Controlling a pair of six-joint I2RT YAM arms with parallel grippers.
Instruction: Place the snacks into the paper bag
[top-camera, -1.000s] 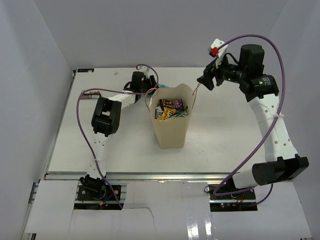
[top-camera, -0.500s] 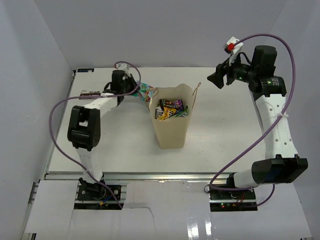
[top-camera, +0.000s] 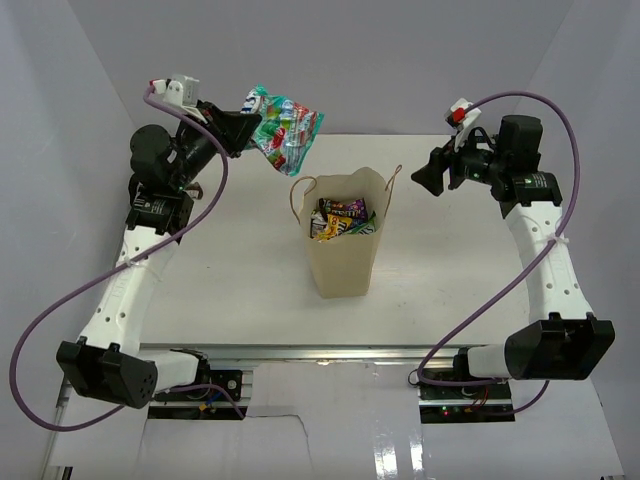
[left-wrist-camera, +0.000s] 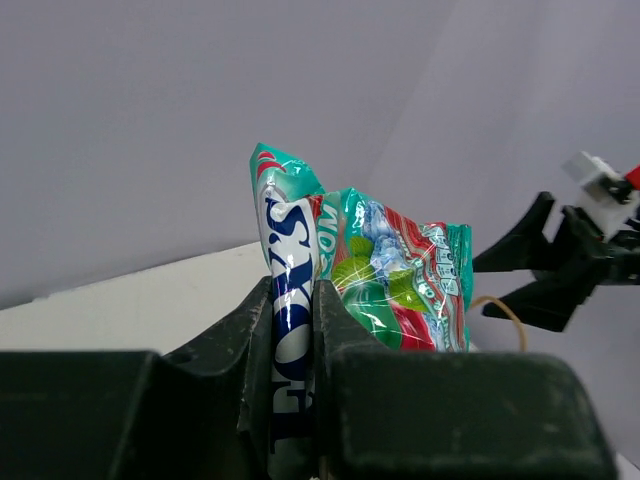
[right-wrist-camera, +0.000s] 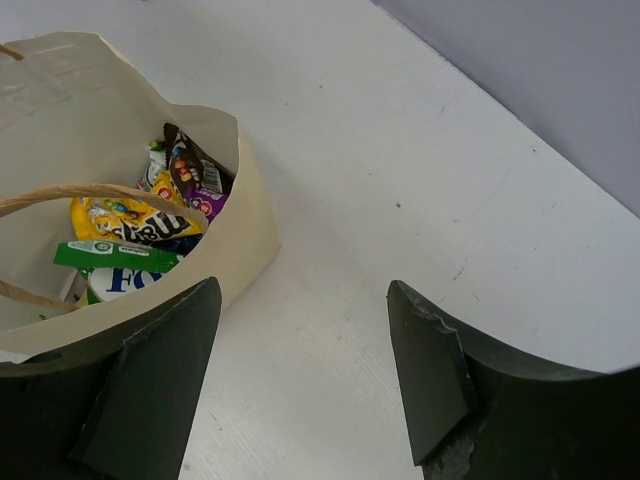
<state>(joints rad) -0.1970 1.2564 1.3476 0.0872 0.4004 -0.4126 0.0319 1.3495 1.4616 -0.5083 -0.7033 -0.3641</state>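
Next, my left gripper moves across and down over the bag's opening (top-camera: 345, 203), since that lies below the gripper and to its right in the top view.
The tan paper bag (top-camera: 340, 262) stands upright mid-table, with several snack packets (top-camera: 342, 218) inside; it also shows in the right wrist view (right-wrist-camera: 120, 190) with a yellow candy packet (right-wrist-camera: 130, 222) inside. My left gripper (top-camera: 243, 127) is raised high, back left of the bag, shut on a teal-white packet (top-camera: 283, 128). In the left wrist view the packet (left-wrist-camera: 380, 275) is pinched between the fingers (left-wrist-camera: 240, 345). My right gripper (top-camera: 424, 178) is open and empty, raised to the right of the bag; in its wrist view (right-wrist-camera: 300, 350) bare table lies between the fingers.
White walls close in the table (top-camera: 450, 270) on the left, back and right. The bag's twisted handles (top-camera: 393, 185) stick out at its top edge. The arm bases sit at the near edge.
My left arm has lifted the teal-white packet from the table behind the bag to high up at the back left. My right gripper has drawn back right, away from the bag's handle.
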